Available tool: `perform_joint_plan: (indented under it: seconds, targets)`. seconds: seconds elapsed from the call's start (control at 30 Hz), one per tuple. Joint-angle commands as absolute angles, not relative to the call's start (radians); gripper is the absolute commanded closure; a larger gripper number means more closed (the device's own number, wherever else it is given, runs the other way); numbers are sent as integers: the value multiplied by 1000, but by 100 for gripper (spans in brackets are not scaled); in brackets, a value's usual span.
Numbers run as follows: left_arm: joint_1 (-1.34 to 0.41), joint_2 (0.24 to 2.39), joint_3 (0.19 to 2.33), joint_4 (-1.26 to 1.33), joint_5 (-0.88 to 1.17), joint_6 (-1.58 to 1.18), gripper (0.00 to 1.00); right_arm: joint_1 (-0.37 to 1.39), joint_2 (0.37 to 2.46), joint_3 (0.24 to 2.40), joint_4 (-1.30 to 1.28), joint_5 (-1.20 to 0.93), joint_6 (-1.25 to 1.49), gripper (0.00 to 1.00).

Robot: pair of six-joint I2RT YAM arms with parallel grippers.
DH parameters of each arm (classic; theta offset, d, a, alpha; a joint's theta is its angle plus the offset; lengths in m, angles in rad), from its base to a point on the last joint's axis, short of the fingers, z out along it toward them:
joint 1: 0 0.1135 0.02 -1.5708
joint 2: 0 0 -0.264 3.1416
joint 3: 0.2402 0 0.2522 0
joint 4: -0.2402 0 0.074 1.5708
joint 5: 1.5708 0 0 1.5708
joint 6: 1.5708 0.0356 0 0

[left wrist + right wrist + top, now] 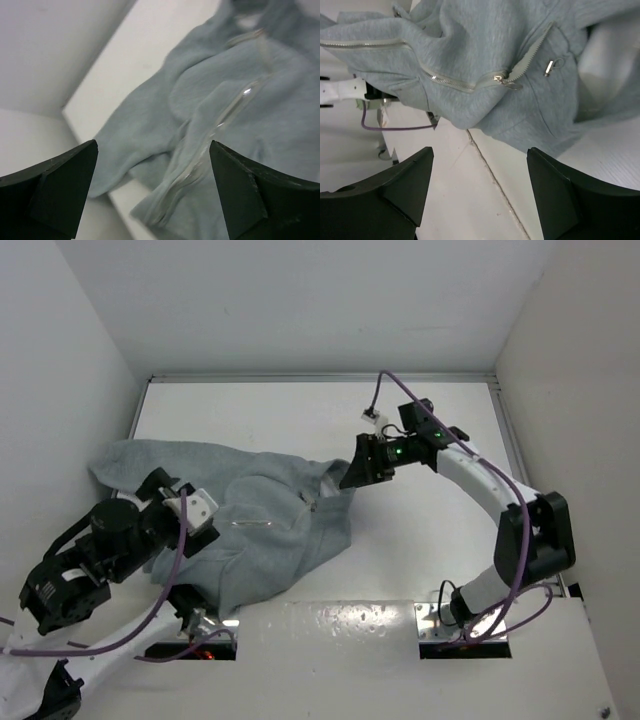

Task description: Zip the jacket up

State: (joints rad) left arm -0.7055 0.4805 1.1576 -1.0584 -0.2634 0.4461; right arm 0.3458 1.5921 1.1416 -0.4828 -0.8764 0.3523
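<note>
The zipper beyond the zipper slider [506,83] is still open. My left gripper should move toward the right in the top view next and come down onto it.
The light grey jacket [270,530] lies crumpled on the left half of the white table [430,540]. My left gripper [200,518] hovers over its left part, open, with nothing between the fingers. In the left wrist view the jacket [200,90] and a shiny stretch of its zipper [235,102] lie below the open left gripper [153,145]. My right gripper [351,476] stands at the jacket's right edge, open and empty. In the right wrist view the right gripper [480,150] is over bare table just short of the jacket [485,40]. The zipper slider [506,83] and a metal pull tab [549,66] show there.
White walls [60,390] close in the table on the left, back and right. A seam [495,185] runs across the tabletop under my right gripper. Purple cables [180,550] hang along both arms. The arm bases sit in cut-outs [460,630] at the near edge.
</note>
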Motion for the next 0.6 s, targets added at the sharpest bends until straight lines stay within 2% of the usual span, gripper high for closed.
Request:
perform_joint_plan:
  seconds: [0.0,0.07,0.1,0.27,0.5,0.57]
  targets:
    - [-709,601,1178,-1016,-25,282,0,304,1508,1098,-472,-808,364,24]
    - [-709,623,1152,-979,49,261,0,263,1493,1083,-480,-811,373,24]
    - [-709,682,1152,-970,155,261,0,249,1476,1074,-483,-816,373,24]
    - [-709,914,1190,-885,310,134,0,174,1451,1060,-489,-830,387,24]
    - [-719,1259,1203,-784,324,-1,0,137,1440,1051,-456,-847,413,24]
    - [-729,1287,1178,-775,278,-21,0,123,1447,1068,-475,-850,408,24]
